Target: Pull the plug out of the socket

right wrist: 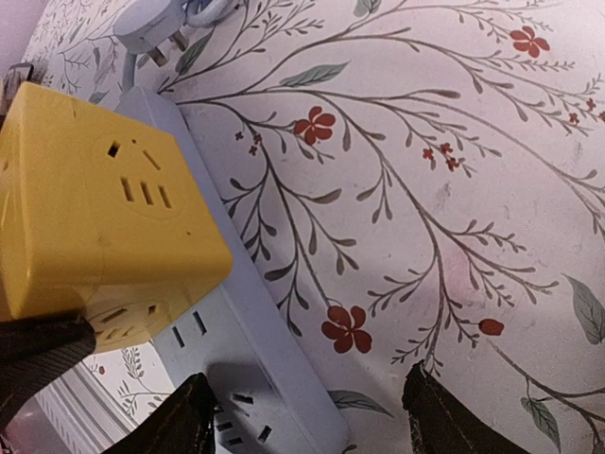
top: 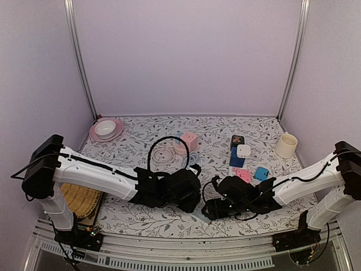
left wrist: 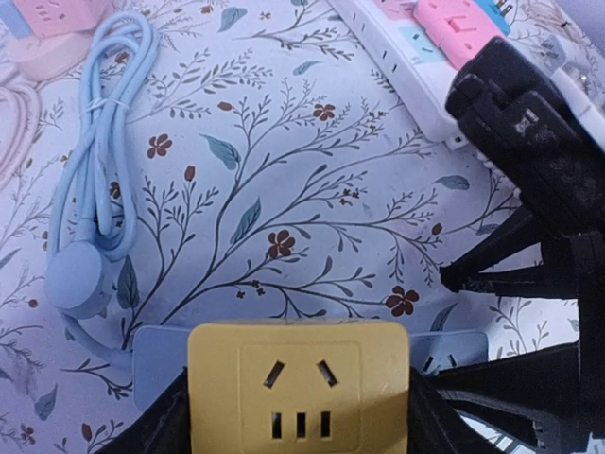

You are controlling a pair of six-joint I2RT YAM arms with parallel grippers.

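Note:
My left gripper lifts the cube off the power strip next, moves to the left in the top view, lowers and releases the cube, since clear cloth lies there.
A yellow cube plug (left wrist: 299, 388) sits on a pale blue power strip (left wrist: 157, 363) lying on the flowered cloth. My left gripper (left wrist: 299, 421) is shut on the cube, with a black finger against each side. In the right wrist view the cube (right wrist: 95, 208) stands on the strip (right wrist: 255, 350). My right gripper (right wrist: 302, 426) is open over the strip's near end, one finger (right wrist: 165, 426) above the strip and the other above the cloth. In the top view both grippers, left (top: 189, 195) and right (top: 217, 206), meet at the table's front middle and hide the cube.
The strip's coiled blue cable (left wrist: 99, 170) and its plug (right wrist: 151, 24) lie beside it. A white strip with pink and blue adapters (top: 242, 175), a pink cube socket (top: 189, 140), a blue box (top: 238, 152), a cream cup (top: 286, 145), a pink plate (top: 116, 132) and a bamboo mat (top: 79, 197) stand around.

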